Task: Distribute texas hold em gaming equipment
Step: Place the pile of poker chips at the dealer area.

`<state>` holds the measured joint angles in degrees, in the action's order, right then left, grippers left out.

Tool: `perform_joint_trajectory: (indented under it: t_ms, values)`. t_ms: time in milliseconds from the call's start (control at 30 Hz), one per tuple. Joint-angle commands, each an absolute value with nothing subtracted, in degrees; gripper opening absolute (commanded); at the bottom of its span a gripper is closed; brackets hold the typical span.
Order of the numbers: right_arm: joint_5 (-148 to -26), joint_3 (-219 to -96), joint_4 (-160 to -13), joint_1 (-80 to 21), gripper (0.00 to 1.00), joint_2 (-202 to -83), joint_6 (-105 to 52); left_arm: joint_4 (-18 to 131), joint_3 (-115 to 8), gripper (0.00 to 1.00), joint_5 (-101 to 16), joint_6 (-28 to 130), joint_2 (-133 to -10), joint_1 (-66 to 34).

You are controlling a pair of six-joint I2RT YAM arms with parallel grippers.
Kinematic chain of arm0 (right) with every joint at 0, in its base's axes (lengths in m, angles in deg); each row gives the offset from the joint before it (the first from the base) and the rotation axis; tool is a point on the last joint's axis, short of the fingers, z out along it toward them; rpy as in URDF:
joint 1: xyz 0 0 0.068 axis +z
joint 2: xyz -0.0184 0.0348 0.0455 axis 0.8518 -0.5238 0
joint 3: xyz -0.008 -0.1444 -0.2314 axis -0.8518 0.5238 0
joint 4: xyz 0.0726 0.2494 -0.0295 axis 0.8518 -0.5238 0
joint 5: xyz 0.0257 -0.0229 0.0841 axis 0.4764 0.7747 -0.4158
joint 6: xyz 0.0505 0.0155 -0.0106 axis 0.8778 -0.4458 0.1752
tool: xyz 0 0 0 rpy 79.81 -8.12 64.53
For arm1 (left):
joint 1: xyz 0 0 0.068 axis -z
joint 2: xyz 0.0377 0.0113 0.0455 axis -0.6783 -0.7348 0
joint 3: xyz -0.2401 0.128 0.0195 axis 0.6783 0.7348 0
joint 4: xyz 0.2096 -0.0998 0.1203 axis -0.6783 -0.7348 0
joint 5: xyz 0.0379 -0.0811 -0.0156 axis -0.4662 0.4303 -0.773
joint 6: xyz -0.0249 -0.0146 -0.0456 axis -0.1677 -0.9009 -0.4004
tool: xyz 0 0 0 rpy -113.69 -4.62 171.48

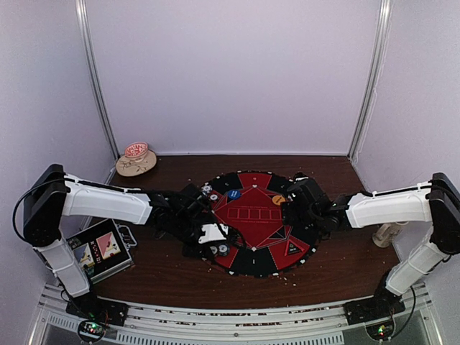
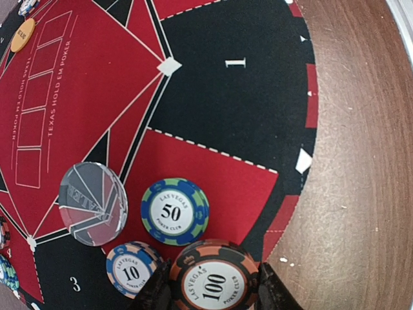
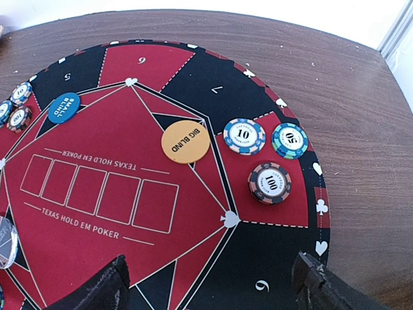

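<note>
Next, my left gripper lowers and releases the black-and-orange chip (image 2: 213,279) on the red sector's outer part, since that spot lies just below the gripper, beside the blue-green chip.
A round red-and-black poker mat (image 1: 248,212) lies mid-table. My left gripper (image 2: 213,290) is shut on a black-and-orange 100 chip (image 2: 213,279) just above the mat's near red sector. A blue-green 50 chip (image 2: 175,212), a blue-and-peach 10 chip (image 2: 132,269) and a clear dealer button (image 2: 92,203) lie beside it. My right gripper (image 3: 210,287) hangs open over the mat's right side with nothing between its fingers. Ahead of it lie a 10 chip (image 3: 244,136), a 50 chip (image 3: 289,140), a 100 chip (image 3: 270,183), the orange big blind button (image 3: 186,141) and the blue small blind button (image 3: 64,107).
More chips (image 3: 18,104) sit on a sector at the left of the right wrist view. A metal case with card pictures (image 1: 99,248) lies by the left arm's base. A round beige object (image 1: 136,159) stands at the back left. Another beige object (image 1: 388,233) is partly hidden behind the right arm.
</note>
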<state>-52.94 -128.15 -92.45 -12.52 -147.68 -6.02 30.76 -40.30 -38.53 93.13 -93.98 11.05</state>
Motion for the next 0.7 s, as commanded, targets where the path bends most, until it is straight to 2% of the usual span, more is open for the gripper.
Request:
perform_joint_trajectory:
  t_ms: [0, 667]
  values:
    - [-51.8, -127.5, -91.8, -12.4, 0.89, -146.1, -6.2, 33.8, -39.4, 0.32, -39.8, 93.9, -95.4, 11.4]
    - [-52.0, -127.6, -91.7, -12.4, 0.88, -146.6, -6.4, 35.0, -37.9, 0.33, -40.4, 93.9, -97.8, 11.8]
